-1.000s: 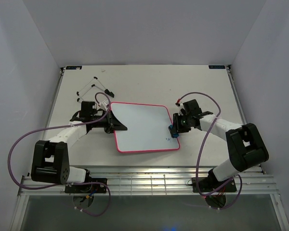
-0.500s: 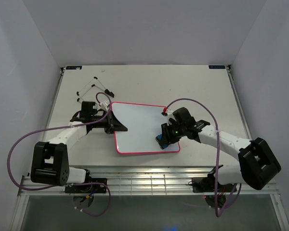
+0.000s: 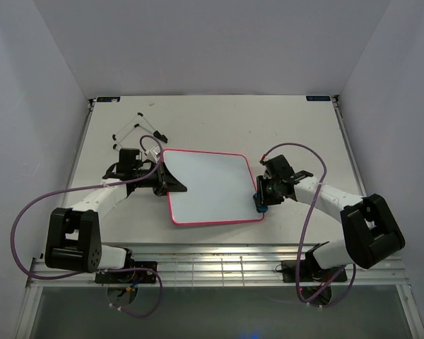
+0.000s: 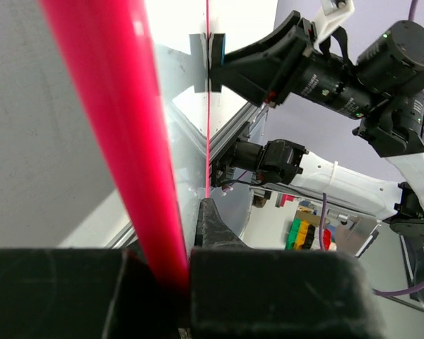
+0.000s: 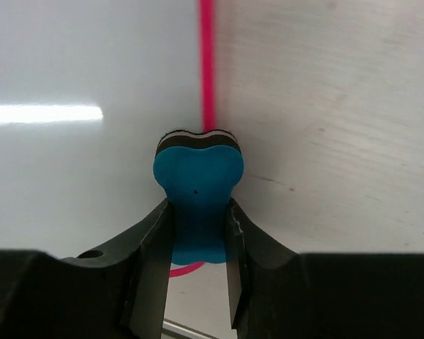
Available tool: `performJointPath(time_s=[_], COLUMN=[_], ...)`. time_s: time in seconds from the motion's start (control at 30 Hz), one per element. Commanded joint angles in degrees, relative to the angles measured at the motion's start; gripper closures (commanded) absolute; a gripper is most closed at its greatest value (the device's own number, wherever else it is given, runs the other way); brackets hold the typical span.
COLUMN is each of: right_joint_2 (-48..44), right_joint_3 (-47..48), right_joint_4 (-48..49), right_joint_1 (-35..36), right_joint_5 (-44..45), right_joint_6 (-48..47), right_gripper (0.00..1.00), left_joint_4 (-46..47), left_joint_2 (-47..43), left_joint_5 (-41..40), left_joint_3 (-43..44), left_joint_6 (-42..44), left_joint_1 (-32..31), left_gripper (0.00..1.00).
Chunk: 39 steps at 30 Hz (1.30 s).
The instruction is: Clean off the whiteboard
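The right gripper slides outward next, then off the whiteboard's rim to release the eraser (image 3: pixel 258 203), as bare tabletop lies to the gripper's right in the top view.
The whiteboard (image 3: pixel 210 186) lies flat mid-table, glossy white with a pink-red rim, and no writing shows on it. My left gripper (image 3: pixel 164 185) is shut on its left edge; in the left wrist view the rim (image 4: pixel 120 127) runs between the jaws. My right gripper (image 3: pixel 260 201) is shut on the blue bone-shaped eraser (image 3: pixel 258 203) at the board's right edge, near its front right corner. In the right wrist view the eraser (image 5: pixel 198 191) sits over the pink rim (image 5: pixel 208 63), board to the left, table to the right.
A thin black wire stand (image 3: pixel 136 130) lies at the back left of the table. Purple cables loop from both arms. The table's front rail (image 3: pixel 212 263) runs along the near edge.
My right gripper swept the eraser in over the board's front right corner, then back out to the right edge. The small blue marks there are gone. The left arm has not moved.
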Motion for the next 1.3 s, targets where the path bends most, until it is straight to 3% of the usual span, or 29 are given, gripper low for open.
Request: performJointPath(time_s=[0.0,0.2,0.43,0.63,0.7,0.87,0.9,0.93,1.0,1.27], right_joint_2=[5.65,8.65,-0.05,3.80,6.00,15.84,17.51,20.66,23.31,24.03], right_joint_3=[-2.24,2.07,4.26,9.71,12.77,23.85,26.13,30.50,32.91,23.88], right_joint_4=[-9.71,-10.35,2.29,15.40,17.27,4.46,-1.74,-5.29,-11.27,-16.13], right_joint_1=[-1.39,-0.60,4.23,6.43,6.44,4.33,4.15,3.89,3.36,-6.03], right_joint_5=[11.43,9.16,-18.74,-38.28,-39.37,-22.71,-19.02,-10.89,-3.46,12.22], right_joint_6=[-0.79,-2.90,-3.78,1.40,1.24,-3.24,-4.38,-6.92,-8.26,-8.70], right_gripper=[0.92,0.92,0.92,0.92,0.92,0.92,0.92,0.92,0.92,0.92], left_joint_4=[2.86,2.77,3.30,3.74,3.82,4.79,5.05,5.05,4.97,4.79], left_joint_2=[-1.91,-0.94,-0.33,-0.15,-0.15,0.11,0.29,0.29,0.03,-2.43], left_joint_5=[-9.25,-7.67,-7.23,-6.09,-5.74,-3.28,-3.01,-2.92,-2.84,-5.81], left_joint_3=[-0.37,-0.46,-0.28,-0.55,-0.64,-0.99,-1.08,-0.99,-0.99,-0.64], left_joint_6=[6.18,6.54,6.19,6.18,6.18,6.01,5.83,5.83,5.92,6.01], left_joint_1=[-0.23,-0.23,-0.14,-0.23,-0.23,-0.14,-0.14,-0.23,-0.23,-0.23], left_gripper=[1.00,1.00,1.00,1.00,1.00,1.00,1.00,1.00,1.00,1.00])
